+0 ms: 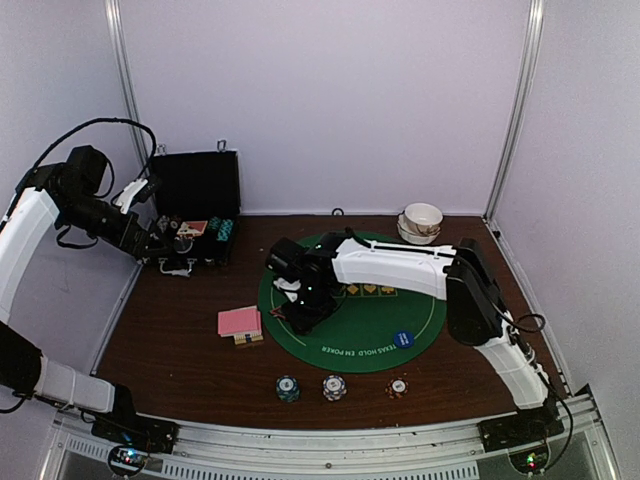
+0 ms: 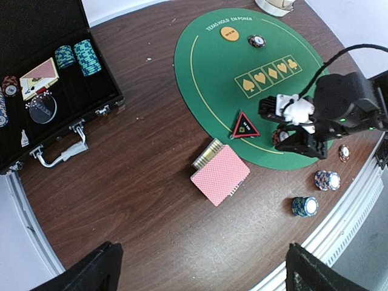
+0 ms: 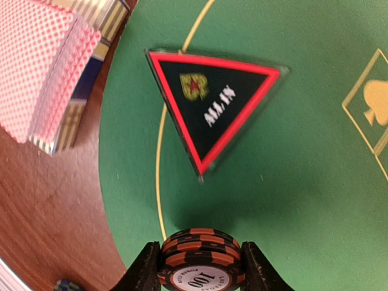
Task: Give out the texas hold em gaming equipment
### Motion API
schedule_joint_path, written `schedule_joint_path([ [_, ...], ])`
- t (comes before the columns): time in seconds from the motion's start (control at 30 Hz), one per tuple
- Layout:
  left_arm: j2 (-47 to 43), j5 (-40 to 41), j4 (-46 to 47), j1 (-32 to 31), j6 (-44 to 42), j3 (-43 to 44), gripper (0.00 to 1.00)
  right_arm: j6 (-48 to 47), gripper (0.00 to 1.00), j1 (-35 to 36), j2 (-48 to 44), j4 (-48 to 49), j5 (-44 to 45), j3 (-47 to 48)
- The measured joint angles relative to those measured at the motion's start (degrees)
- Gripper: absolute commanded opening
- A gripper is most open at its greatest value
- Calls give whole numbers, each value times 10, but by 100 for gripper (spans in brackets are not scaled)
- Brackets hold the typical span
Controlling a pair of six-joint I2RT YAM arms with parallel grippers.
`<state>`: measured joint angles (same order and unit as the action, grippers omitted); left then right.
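My right gripper is above a clear spot of bare green mat beside the triangle marker's tip. It will next lower the poker chips (image 3: 200,257) there and release them.
My right gripper (image 3: 200,270) is shut on a small stack of orange-black poker chips (image 3: 200,257), low over the green mat (image 3: 291,182). The red-black triangle marker (image 3: 212,100) lies on the mat just ahead of it. The pink-backed cards (image 3: 39,79) lie on the wood beside the mat's edge. In the top view the right gripper (image 1: 300,303) is at the mat's left side, near the cards (image 1: 239,321). Three chip stacks (image 1: 334,387) stand in front of the mat. A blue disc (image 1: 403,339) lies on the mat. My left gripper (image 2: 203,273) is open and empty, high above the table.
The black case (image 1: 195,205) stands open at the back left with chips (image 2: 85,56) and cards inside; my left gripper (image 1: 160,242) hovers by it. White bowls (image 1: 421,222) stand at the back right. An orange disc (image 2: 229,33) and one chip (image 2: 257,41) lie on the mat's far end.
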<state>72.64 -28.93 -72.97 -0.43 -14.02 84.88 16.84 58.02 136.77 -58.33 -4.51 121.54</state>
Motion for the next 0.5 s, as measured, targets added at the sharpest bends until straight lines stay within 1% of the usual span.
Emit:
schedule_joint_path([
  [0.13, 0, -1, 0, 0, 0, 0, 98, -5, 25, -3, 36, -4, -8, 39],
  [0.27, 0, -2, 0, 0, 0, 0, 98, -6, 29, -11, 52, -6, -15, 42],
  [0.3, 0, -3, 0, 0, 0, 0, 98, -6, 32, -11, 52, -7, -16, 42],
  [0.37, 0, -4, 0, 0, 0, 0, 98, -6, 49, -12, 52, -5, -17, 42],
  [0.43, 0, -5, 0, 0, 0, 0, 98, -6, 61, -12, 52, -5, -18, 41],
  [0.5, 0, -5, 0, 0, 0, 0, 98, -9, 67, -12, 51, -2, -22, 40],
])
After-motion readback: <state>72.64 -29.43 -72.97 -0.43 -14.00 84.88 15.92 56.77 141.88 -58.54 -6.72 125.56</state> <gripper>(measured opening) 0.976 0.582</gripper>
